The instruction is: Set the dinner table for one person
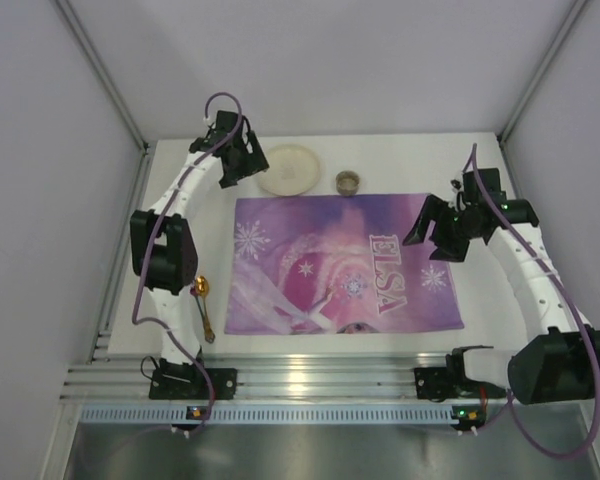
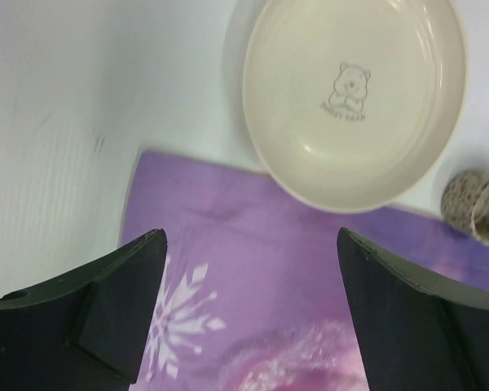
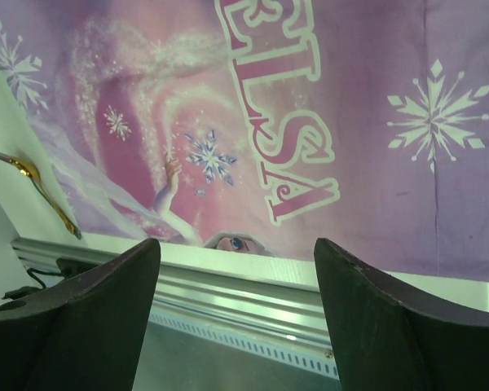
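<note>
The plate's rim is clear beside bare tabletop, so I should lower my left gripper toward the plate and close it on the rim's side nearest the fingers.
The white dinner table (image 1: 480,170) carries a purple "ELSA" placemat (image 1: 340,265) in its middle. A cream plate (image 1: 289,169) with a bear print lies just behind the mat's far left corner; it fills the top of the left wrist view (image 2: 354,98). A small woven cup (image 1: 348,182) stands to its right, also in the left wrist view (image 2: 475,205). A gold spoon (image 1: 203,305) lies left of the mat, also in the right wrist view (image 3: 37,191). My left gripper (image 1: 242,160) is open and empty, just left of the plate. My right gripper (image 1: 432,232) is open and empty above the mat's right end.
A ribbed aluminium rail (image 1: 320,380) runs along the near edge, with both arm bases bolted to it. White walls with metal posts close in the table at the back and both sides.
</note>
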Available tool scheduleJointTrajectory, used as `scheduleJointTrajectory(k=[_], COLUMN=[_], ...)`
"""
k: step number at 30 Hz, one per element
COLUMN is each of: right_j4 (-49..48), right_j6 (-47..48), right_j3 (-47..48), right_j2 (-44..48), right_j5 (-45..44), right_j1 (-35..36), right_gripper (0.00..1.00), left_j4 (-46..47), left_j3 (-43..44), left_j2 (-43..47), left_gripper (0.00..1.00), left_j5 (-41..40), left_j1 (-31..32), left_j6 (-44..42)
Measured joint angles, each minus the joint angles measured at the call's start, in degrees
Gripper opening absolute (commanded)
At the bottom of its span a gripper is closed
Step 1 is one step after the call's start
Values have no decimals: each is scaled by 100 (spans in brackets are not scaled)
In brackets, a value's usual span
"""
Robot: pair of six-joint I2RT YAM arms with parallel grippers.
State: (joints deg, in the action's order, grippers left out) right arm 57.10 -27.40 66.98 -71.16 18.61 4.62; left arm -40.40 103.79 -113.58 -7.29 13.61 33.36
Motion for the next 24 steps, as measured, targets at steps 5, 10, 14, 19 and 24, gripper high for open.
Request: scheduleJointTrajectory(k=[5,10,14,19,24], right_j4=[297,474,529,555,555], right_j6=[-74,-264,-431,-588,-660], right_j3=[-94,-101,-181,-186,-186], right_j2=[212,367,363,264,131], right_j5=[-201,-393,-485,-619,-702], right_j1=[-2,-2,-2,-2,-2], right_gripper=[77,76,75,75,74], left_j4=[422,518,730,883,999], left_j3=[737,1276,1375,1729,1738], left_j2=[-1176,-2072,-2350,-2614,-2761], left_gripper=[88,85,80,64,27], left_j5=[662,1038,1377,1598,1740], left_j1=[-472,-570,-586,-586,-588], left_j6=[103,271,466,573,601])
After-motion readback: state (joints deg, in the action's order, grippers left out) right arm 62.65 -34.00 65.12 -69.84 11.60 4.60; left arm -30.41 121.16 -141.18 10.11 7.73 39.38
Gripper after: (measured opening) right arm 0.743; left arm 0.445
